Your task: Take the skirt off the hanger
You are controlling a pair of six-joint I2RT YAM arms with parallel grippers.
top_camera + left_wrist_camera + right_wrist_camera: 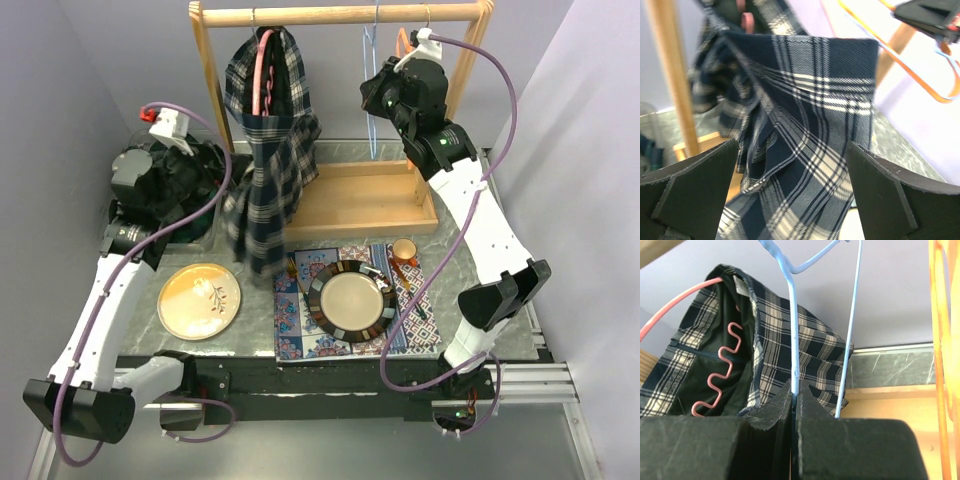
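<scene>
The pink hanger's near arm [259,76] [746,21] is bare above the skirt's waist. I will raise my left gripper outward and to the right in the top view onto it.
The dark plaid skirt [268,150] hangs over a pink hanger [262,65] on the wooden rail; its lower part [250,235] is blurred. In the left wrist view the skirt [810,125] fills the space just beyond my left gripper [792,150], which is open, fingers [695,185] on either side of the cloth without touching it. My right gripper [796,390] is shut on the wire of a light blue hanger [792,315], to the right of the skirt [810,350] and pink hanger [715,380].
An orange hanger [940,365] hangs right of the blue one. The wooden rack's base [360,200] sits behind a placemat with a plate [350,300] and a small cup [403,250]. A yellow plate [200,300] lies front left; a bin of dark clothes [170,170] stands far left.
</scene>
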